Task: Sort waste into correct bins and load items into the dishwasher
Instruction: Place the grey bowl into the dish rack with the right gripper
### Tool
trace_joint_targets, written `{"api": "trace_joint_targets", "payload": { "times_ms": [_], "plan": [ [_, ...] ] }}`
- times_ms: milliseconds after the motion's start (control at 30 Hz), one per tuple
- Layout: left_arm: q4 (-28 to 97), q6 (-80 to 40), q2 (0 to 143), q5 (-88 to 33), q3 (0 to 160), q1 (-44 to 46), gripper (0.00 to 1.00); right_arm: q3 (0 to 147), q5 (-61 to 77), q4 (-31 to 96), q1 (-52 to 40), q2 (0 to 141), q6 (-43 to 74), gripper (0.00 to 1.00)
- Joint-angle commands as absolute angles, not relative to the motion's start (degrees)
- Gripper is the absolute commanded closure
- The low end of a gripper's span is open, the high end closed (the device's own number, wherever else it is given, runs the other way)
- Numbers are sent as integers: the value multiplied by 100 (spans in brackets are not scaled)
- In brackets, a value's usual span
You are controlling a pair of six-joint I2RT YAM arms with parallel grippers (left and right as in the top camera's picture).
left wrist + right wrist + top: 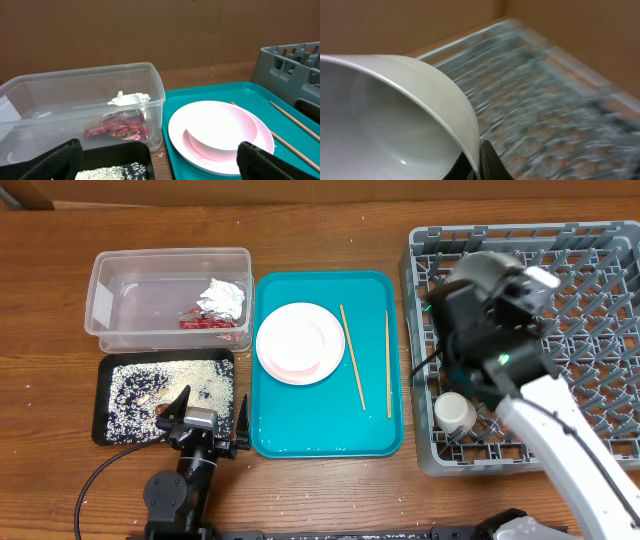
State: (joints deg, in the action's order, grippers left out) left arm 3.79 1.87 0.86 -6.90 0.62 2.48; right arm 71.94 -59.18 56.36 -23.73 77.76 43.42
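Note:
My right gripper lowers next and turns the pale bowl [395, 120] into the rack [600, 280] beyond the white cup, since that cup already takes the rack's front corner.
My right gripper [479, 161] is shut on the rim of the pale bowl [395, 120] and holds it tilted above the grey dishwasher rack [600, 280]; the rack is blurred in the right wrist view. A white cup [455, 412] stands in the rack's front left corner. On the teal tray [325, 435] a pink bowl [222, 130] sits on the plate [175, 135], with two chopsticks [352, 355] to their right. My left gripper [210, 412] is open and holds nothing, raised above the right part of the black tray [105, 395].
The clear tub [105, 300] at the back left holds the crumpled tissue [222, 298] and the red wrapper [205, 323]. Grainy food scraps [170, 385] cover the black tray. The rack's wall [280, 62] rises right of the teal tray.

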Motion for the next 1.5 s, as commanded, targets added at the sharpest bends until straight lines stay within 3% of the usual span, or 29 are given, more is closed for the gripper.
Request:
{"api": "trace_joint_targets", "payload": {
  "times_ms": [0,133,333,600,967,1267,1467],
  "plan": [
    [366,150,25,-729,27,231,0,7238,-7072,5533,-1481,8315,4340,96],
    [366,150,25,-729,27,231,0,7238,-6897,5448,-878,8954,4320,96],
    [366,150,25,-729,27,231,0,7238,-7057,5413,-757,9743,4281,96],
    [366,150,25,-729,27,231,0,7238,-7032,5494,-991,10412,4195,96],
    [366,150,25,-729,27,231,0,7238,-6919,5806,-2025,10429,4200,96],
    [366,148,25,-729,27,231,0,7238,-7065,6121,-2174,10427,4348,96],
    [366,150,25,-729,27,231,0,7247,-6053,6818,-2370,10422,4464,96]
  ]
}}
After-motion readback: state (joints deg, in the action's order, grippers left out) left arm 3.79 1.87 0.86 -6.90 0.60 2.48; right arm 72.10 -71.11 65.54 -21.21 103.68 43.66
